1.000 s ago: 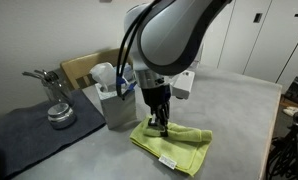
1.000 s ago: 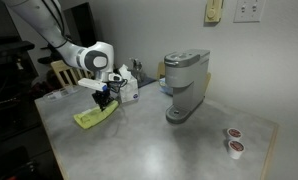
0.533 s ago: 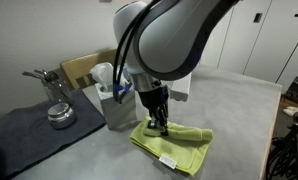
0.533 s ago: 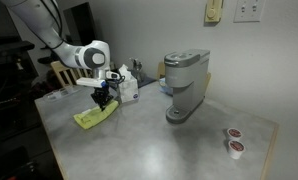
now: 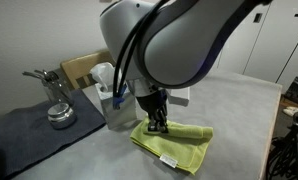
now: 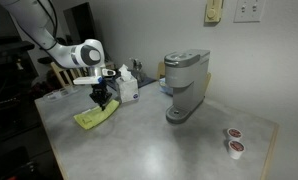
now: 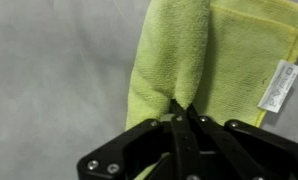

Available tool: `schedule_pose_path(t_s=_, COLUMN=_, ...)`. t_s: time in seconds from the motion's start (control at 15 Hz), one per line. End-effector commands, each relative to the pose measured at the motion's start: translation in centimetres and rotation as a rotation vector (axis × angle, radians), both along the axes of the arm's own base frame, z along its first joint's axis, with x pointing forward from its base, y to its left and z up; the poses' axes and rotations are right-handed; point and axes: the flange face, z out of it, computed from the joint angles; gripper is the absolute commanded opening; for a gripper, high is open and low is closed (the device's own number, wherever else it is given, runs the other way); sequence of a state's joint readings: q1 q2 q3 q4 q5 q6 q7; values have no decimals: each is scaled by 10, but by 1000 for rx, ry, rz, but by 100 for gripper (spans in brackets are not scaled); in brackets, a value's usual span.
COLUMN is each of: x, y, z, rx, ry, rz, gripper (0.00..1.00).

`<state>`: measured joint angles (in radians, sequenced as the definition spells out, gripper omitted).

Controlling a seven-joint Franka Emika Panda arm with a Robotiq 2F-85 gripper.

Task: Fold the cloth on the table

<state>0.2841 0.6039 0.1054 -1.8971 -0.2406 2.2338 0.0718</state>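
Note:
My gripper draws the cloth's pinched fold slightly toward the tissue box [image 5: 117, 113] beside it next and releases it. The fold narrows to a tight pinch at the gripper's fingers.
The lime yellow-green cloth [image 5: 174, 145] lies on the light-grey table [image 5: 239, 110], partly folded, with a raised roll along its far edge. It shows in both exterior views [image 6: 94, 116]. In the wrist view the cloth [image 7: 174, 60] has a folded ridge running up from the jaws and a white tag [image 7: 280, 85] at the right. My gripper [image 7: 183, 108] is shut on a pinch of the cloth's folded edge, fingers pressed together. In an exterior view the gripper [image 5: 157, 126] stands straight down on the cloth near its left end.
A grey bin with white things sticking out stands just behind the cloth. A dark grey mat [image 5: 34, 125] with a metal pot [image 5: 59, 113] lies at the left. A coffee maker [image 6: 184, 85] and two small cups [image 6: 233, 140] stand farther along the table.
The arm has swung a little toward the camera and left while the gripper stays shut on the cloth; the cloth's fold has barely shifted.

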Motion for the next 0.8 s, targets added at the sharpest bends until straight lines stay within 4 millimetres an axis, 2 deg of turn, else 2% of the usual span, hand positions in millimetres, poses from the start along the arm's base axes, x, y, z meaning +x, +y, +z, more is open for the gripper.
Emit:
schedule_pose_path(t_s=0.0, x=-5, y=-1, z=11, rx=-44, ry=-29, rz=-9, gripper=1)
schedule_pose_path(t_s=0.27, x=-4, y=2, z=11, rx=-100, ry=-98, rz=-85, gripper=1)
schedule_pose_path(t_s=0.73, x=-6, y=2, z=13, rx=-396, ry=-310, rz=-108, gripper=1)
